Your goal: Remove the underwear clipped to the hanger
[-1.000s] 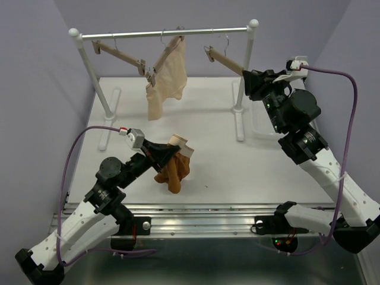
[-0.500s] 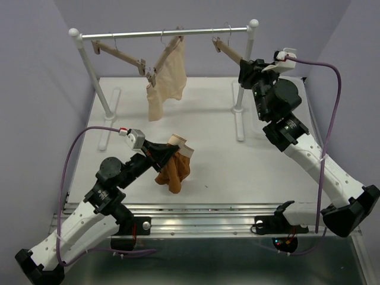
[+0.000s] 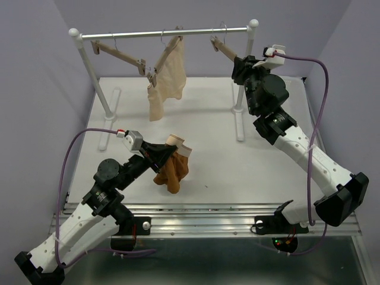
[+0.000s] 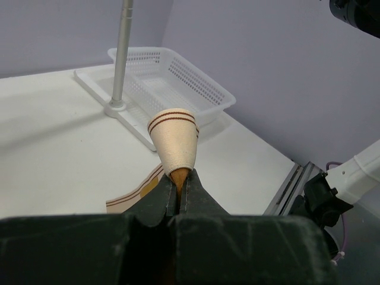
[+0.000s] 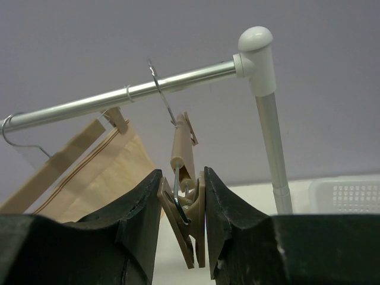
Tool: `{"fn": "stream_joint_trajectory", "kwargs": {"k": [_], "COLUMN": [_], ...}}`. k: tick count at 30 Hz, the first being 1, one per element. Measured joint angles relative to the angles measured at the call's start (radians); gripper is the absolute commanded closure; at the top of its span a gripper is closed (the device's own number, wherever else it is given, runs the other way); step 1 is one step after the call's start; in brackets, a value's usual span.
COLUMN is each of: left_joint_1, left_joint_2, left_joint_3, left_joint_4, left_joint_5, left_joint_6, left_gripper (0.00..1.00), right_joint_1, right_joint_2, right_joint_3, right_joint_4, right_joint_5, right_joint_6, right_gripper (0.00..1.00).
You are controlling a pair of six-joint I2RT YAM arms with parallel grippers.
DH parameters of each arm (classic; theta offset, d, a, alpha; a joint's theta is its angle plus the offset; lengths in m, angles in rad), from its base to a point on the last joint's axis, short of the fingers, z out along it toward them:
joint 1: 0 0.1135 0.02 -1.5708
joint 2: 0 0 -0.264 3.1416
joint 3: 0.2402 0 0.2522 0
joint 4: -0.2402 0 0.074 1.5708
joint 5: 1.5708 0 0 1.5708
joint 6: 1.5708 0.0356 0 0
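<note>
My right gripper will lower slightly and open to free the lower end clip [image 5: 185,217], as that clip is between its fingers with the hook on the rail.
The rust-brown underwear [image 3: 172,170] hangs in a bunch from my left gripper [image 3: 168,151], just above the table. In the left wrist view the gripper [image 4: 180,175] is shut on the orange fabric, with the cream striped waistband [image 4: 174,139] standing up beyond the fingertips. The hanger [image 3: 223,50] hangs by its wire hook at the right end of the rail [image 3: 166,32], tilted. My right gripper [image 3: 240,64] is shut on its lower end clip [image 5: 185,217]. The wooden bar [image 5: 183,151] rises from the clip to the hook.
Two more wooden hangers hang on the rail; the middle one [image 3: 161,59] holds pale cream underwear [image 3: 166,80], which also shows in the right wrist view [image 5: 101,178]. The rack's posts and feet stand at the back. A white basket [image 4: 172,80] sits at the right.
My right gripper has moved to the left and slightly down with the hanger's clip end, closer to the rail. The left gripper and the rust-brown underwear have barely moved.
</note>
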Motion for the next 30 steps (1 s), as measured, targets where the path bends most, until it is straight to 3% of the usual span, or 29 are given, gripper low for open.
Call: {"fn": "stream_joint_trajectory", "kwargs": {"k": [15, 17, 18, 21, 22, 23, 24, 30], "left_joint_1": [0.0, 0.0, 0.0, 0.0, 0.0, 0.0, 0.0, 0.0], "left_joint_2": [-0.002, -0.002, -0.002, -0.006, -0.008, -0.008, -0.008, -0.007], "left_joint_3": [0.0, 0.0, 0.0, 0.0, 0.0, 0.001, 0.003, 0.015], "left_joint_4": [-0.015, -0.016, -0.016, -0.017, -0.017, -0.017, -0.017, -0.027], "left_joint_5": [-0.008, -0.009, -0.01, -0.014, -0.016, -0.018, -0.02, -0.043], "left_joint_6": [-0.009, -0.013, -0.015, -0.024, -0.028, -0.032, -0.036, -0.067], "left_gripper": [1.0, 1.0, 1.0, 1.0, 1.0, 1.0, 1.0, 1.0], "right_joint_1": [0.0, 0.0, 0.0, 0.0, 0.0, 0.0, 0.0, 0.0], "right_joint_2": [0.0, -0.006, -0.01, -0.027, -0.035, -0.046, -0.056, -0.183], "right_joint_3": [-0.055, -0.056, -0.058, -0.059, -0.059, -0.059, -0.059, -0.099], "right_joint_4": [-0.003, -0.005, -0.007, -0.027, -0.036, -0.047, -0.056, -0.158], "right_joint_5": [0.018, 0.018, 0.018, 0.016, 0.014, 0.012, 0.01, -0.033], "right_joint_6": [0.044, 0.053, 0.057, 0.07, 0.077, 0.086, 0.095, 0.133], "right_gripper": [0.99, 0.82, 0.63, 0.35, 0.16, 0.08, 0.01, 0.0]}}
